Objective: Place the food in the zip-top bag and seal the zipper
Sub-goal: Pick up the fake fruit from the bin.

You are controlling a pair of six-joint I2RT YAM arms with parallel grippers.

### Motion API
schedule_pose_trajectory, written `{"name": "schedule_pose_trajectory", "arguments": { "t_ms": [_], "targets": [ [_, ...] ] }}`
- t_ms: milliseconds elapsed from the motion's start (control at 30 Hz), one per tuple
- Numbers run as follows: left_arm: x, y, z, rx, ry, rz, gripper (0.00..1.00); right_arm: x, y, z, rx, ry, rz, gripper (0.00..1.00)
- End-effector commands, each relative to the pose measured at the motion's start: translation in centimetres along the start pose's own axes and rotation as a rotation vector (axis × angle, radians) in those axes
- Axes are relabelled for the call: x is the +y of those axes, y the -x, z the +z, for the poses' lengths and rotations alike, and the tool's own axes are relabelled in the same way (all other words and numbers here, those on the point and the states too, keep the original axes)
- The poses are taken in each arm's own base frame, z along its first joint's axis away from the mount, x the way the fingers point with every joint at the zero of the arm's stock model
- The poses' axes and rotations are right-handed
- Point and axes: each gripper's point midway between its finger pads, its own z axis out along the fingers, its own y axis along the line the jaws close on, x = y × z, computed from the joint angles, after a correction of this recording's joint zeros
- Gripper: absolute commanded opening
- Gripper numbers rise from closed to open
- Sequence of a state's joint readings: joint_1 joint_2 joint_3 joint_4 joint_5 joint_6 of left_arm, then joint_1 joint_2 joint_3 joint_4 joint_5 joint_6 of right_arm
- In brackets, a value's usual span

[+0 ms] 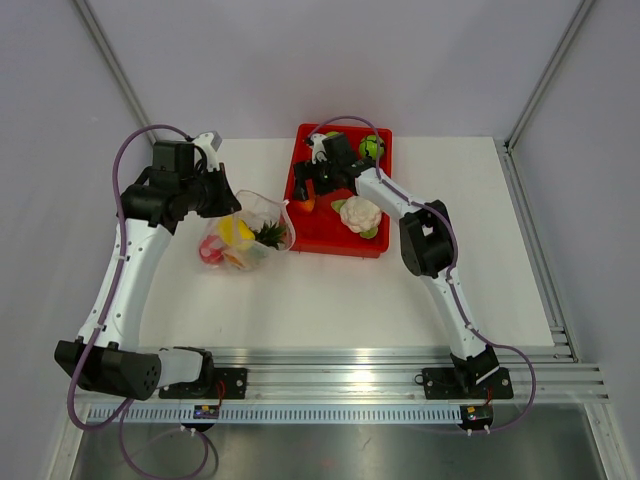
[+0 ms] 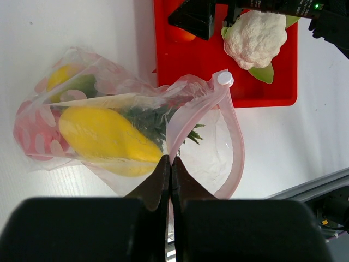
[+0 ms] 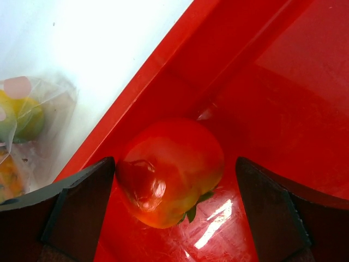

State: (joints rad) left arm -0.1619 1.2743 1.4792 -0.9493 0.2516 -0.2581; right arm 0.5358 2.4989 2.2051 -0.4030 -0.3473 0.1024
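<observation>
The red-orange fruit is already between my fingertips, so my right gripper should stay low in the tray (image 1: 340,232) and close on the fruit's sides next.
The clear zip-top bag (image 1: 245,235) lies left of the red tray (image 1: 340,232), holding a yellow fruit (image 2: 106,139), green leaves and red pieces. Its pink zipper (image 2: 232,131) forms an open loop with a white slider (image 2: 224,78). My left gripper (image 2: 170,161) is shut on the bag's mouth edge and holds it open. My right gripper (image 3: 174,185) is open, low in the tray's left part, its fingers on either side of a red-orange fruit (image 3: 172,169), the left finger close against it. A white cauliflower (image 1: 361,215) and a green fruit (image 1: 372,147) lie in the tray.
The tray's left wall (image 3: 136,114) runs close beside my right gripper's left finger. An aluminium rail (image 1: 380,365) runs along the near table edge. Frame posts stand at the back corners.
</observation>
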Motion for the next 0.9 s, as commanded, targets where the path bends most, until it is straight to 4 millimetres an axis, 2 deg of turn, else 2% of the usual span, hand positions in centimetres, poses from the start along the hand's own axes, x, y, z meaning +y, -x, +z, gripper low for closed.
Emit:
{"name": "schedule_pose_trajectory", "arguments": {
  "t_ms": [0, 400, 467, 700, 733, 800, 867],
  "targets": [
    [-0.5, 2.0, -0.7, -0.073, -0.009, 0.034, 0.0, -0.9, 0.5, 0.2, -0.019, -0.035, 0.013, 1.0],
    [-0.7, 1.9, -0.6, -0.071, -0.022, 0.027, 0.0, -1.0, -0.8, 0.5, 0.007, -0.034, 0.039, 0.99],
    [-0.7, 1.9, -0.7, -0.074, -0.021, 0.028, 0.0, -0.8, -0.5, 0.3, -0.005, -0.029, 0.041, 0.99],
    [-0.7, 1.8, -0.7, -0.073, -0.019, 0.026, 0.0, -0.7, -1.0, 0.3, 0.029, -0.027, 0.074, 0.86],
    [-0.8, 1.8, -0.8, -0.076, -0.022, 0.027, 0.0, -0.6, -0.3, 0.0, 0.005, -0.029, 0.069, 0.84],
    [-0.7, 1.8, -0.8, -0.074, -0.021, 0.026, 0.0, -0.9, -0.7, -0.1, 0.001, -0.048, 0.075, 0.72],
    [-0.8, 1.7, -0.9, -0.074, -0.023, 0.026, 0.0, -0.8, 0.7, -1.0, -0.044, -0.063, 0.066, 0.67]
  ]
}}
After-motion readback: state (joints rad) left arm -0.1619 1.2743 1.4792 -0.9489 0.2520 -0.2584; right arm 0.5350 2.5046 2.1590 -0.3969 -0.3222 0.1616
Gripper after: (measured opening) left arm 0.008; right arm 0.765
